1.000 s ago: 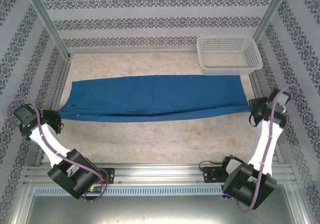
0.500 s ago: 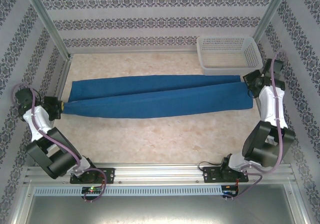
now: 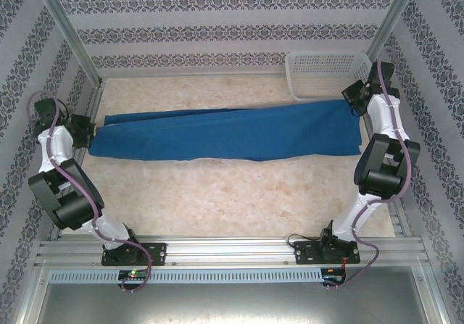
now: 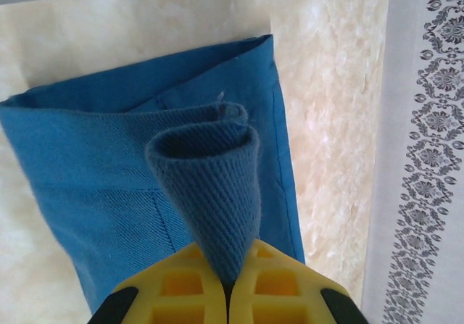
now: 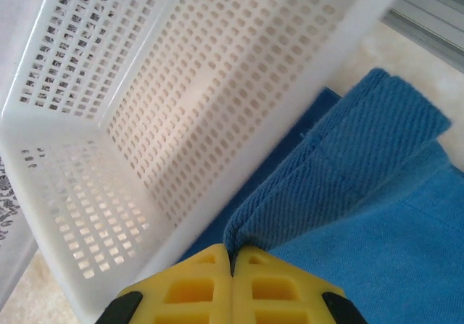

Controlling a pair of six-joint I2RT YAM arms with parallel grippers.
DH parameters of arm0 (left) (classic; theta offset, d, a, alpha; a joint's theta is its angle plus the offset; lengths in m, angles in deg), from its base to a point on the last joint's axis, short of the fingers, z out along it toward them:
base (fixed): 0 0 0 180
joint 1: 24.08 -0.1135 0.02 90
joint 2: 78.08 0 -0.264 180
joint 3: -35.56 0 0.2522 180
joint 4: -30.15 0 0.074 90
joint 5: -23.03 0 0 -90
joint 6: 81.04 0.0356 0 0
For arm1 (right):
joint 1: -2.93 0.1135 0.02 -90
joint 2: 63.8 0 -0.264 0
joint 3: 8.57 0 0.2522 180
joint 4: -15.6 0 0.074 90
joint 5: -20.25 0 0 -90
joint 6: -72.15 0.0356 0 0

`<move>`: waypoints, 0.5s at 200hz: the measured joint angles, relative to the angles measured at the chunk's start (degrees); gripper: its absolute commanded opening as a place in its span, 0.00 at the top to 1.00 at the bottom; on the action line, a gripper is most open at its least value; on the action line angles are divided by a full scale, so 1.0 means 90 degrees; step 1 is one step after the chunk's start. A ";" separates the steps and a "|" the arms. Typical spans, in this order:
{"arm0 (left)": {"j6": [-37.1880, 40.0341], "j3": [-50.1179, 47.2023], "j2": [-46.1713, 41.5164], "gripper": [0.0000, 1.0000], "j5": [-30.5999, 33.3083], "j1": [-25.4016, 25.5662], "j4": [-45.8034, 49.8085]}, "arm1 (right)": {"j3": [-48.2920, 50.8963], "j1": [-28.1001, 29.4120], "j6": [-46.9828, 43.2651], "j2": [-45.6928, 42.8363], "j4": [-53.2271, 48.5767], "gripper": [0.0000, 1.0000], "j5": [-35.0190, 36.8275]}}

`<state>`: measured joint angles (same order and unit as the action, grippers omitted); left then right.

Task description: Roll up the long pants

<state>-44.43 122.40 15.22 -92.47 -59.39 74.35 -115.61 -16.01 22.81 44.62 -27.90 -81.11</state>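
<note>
My left gripper lowers slightly outward next and releases the pants' raised waist fold on the lower layer's uncovered strip (image 3: 117, 119) (image 4: 277, 157), which lies below and outward of it.
The long pants (image 3: 232, 132) are royal blue and lie folded lengthwise across the table from left to right. My left gripper (image 3: 93, 132) is shut on the waist end at the left; in the left wrist view its yellow fingers (image 4: 181, 288) pinch a raised fold of the pants (image 4: 210, 186). At the far right my right gripper (image 3: 353, 98) is shut on the cuff end, and its yellow fingers (image 5: 210, 280) clamp a fold of blue cloth (image 5: 341, 172) right beside the basket.
A white mesh basket (image 3: 319, 67) stands at the back right, its near wall (image 5: 167, 99) touching the pants' cuff end. Patterned walls and metal posts enclose the table. Bare marble tabletop (image 3: 232, 193) lies between the pants and the arm bases.
Both grippers have carried the near long edge of the pants away from the bases, folding the pants over lengthwise. The right gripper now sits against the basket.
</note>
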 measured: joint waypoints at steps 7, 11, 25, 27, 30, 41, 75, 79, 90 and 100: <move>-0.0015 0.0068 0.0095 1.00 0.0051 0.0051 -0.0010 | -0.0177 0.0034 -0.0029 0.0158 -0.0029 1.00 0.0012; -0.0032 0.0107 0.0151 1.00 0.0073 0.0078 -0.0012 | -0.0262 0.0046 -0.0046 0.0233 -0.0053 1.00 0.0024; -0.0078 0.0228 0.0323 1.00 0.0170 0.0146 -0.0019 | -0.0556 0.0100 -0.0087 0.0512 -0.0114 1.00 0.0053; -0.0080 0.0245 0.0352 1.00 0.0182 0.0155 -0.0024 | -0.0588 0.0109 -0.0092 0.0544 -0.0121 1.00 0.0058; -0.0085 0.0267 0.0389 1.00 0.0199 0.0168 -0.0024 | -0.0636 0.0124 -0.0097 0.0600 -0.0143 1.00 0.0073; -0.0107 0.0347 0.0520 1.00 0.0236 0.0199 -0.0034 | -0.0738 0.0160 -0.0136 0.0721 -0.0168 1.00 0.0124; -0.0124 0.0508 0.0848 0.96 0.0299 0.0221 -0.0044 | -0.0777 0.0219 -0.0219 0.0891 -0.0240 1.00 0.0216; -0.0124 0.0510 0.0874 0.89 0.0299 0.0221 -0.0044 | -0.0782 0.0219 -0.0231 0.0903 -0.0255 0.99 0.0226; -0.0121 0.0532 0.0957 0.17 0.0299 0.0221 -0.0051 | -0.0799 0.0219 -0.0260 0.0930 -0.0289 0.72 0.0240; -0.0121 0.0568 0.1027 0.00 0.0367 0.0219 -0.0092 | -0.0828 0.0219 -0.0328 0.0957 -0.0311 0.38 0.0330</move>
<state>-45.52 127.52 24.46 -89.17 -57.42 73.51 -123.06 -14.05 19.86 53.23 -30.69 -78.14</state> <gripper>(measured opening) 0.333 0.219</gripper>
